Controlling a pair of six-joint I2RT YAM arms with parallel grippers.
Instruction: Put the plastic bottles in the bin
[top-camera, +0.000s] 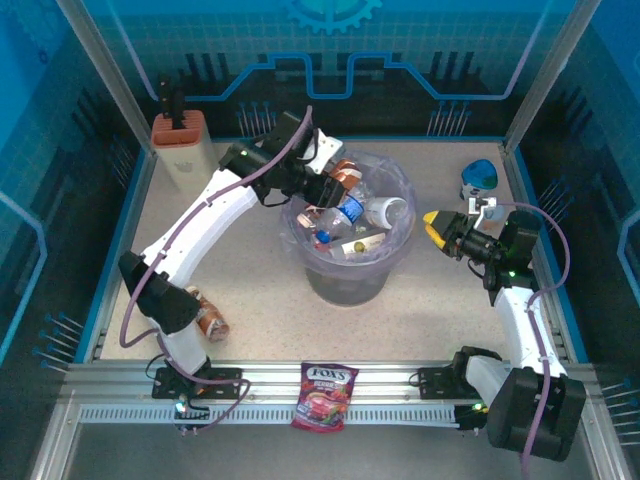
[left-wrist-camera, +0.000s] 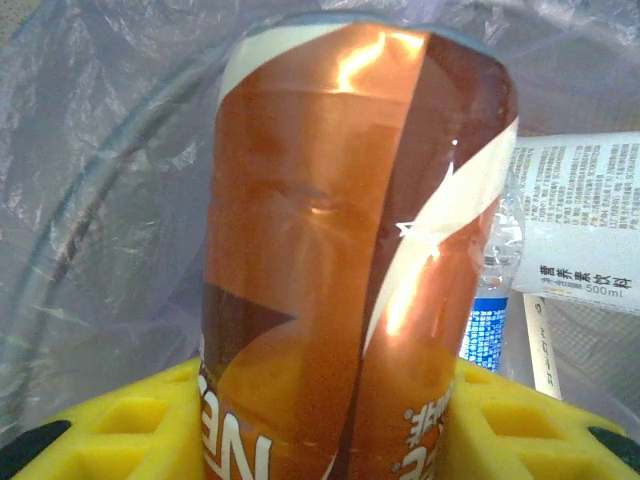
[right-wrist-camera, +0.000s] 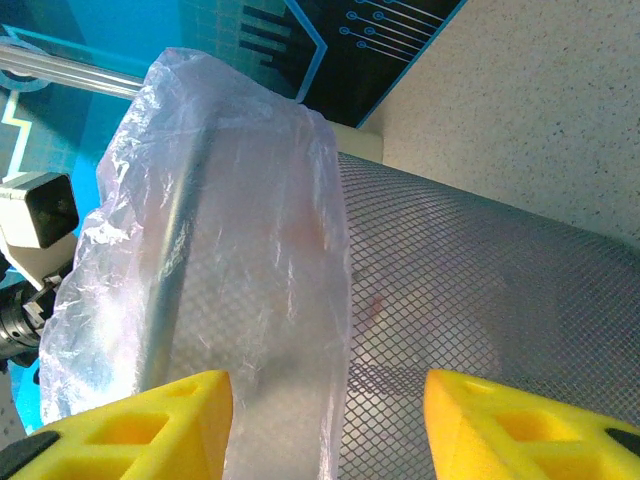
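Next, my left gripper moves down deeper past the bin's rim and releases the copper-brown plastic bottle, since the bag-lined inside of the bin (top-camera: 350, 214) lies below the gripper.
My left gripper (top-camera: 333, 186) reaches over the back left rim of the bin (top-camera: 392, 262), a grey mesh bucket lined with a clear bag. It is shut on a copper-brown plastic bottle (left-wrist-camera: 340, 250), which lies about level between the yellow pads (left-wrist-camera: 150, 420) above the bin's inside. Several bottles lie in the bin, among them a white-labelled one (left-wrist-camera: 580, 230) and a clear one with a blue label (left-wrist-camera: 488, 325). One more brown bottle (top-camera: 211, 317) lies on the table by the left arm's base. My right gripper (top-camera: 438, 228) hangs open just right of the bin, facing its mesh wall (right-wrist-camera: 500, 290).
A blue and white cup (top-camera: 481, 180) stands at the back right, behind the right gripper. A beige block with an orange top (top-camera: 181, 148) stands at the back left. A red candy bag (top-camera: 326, 395) lies on the front rail.
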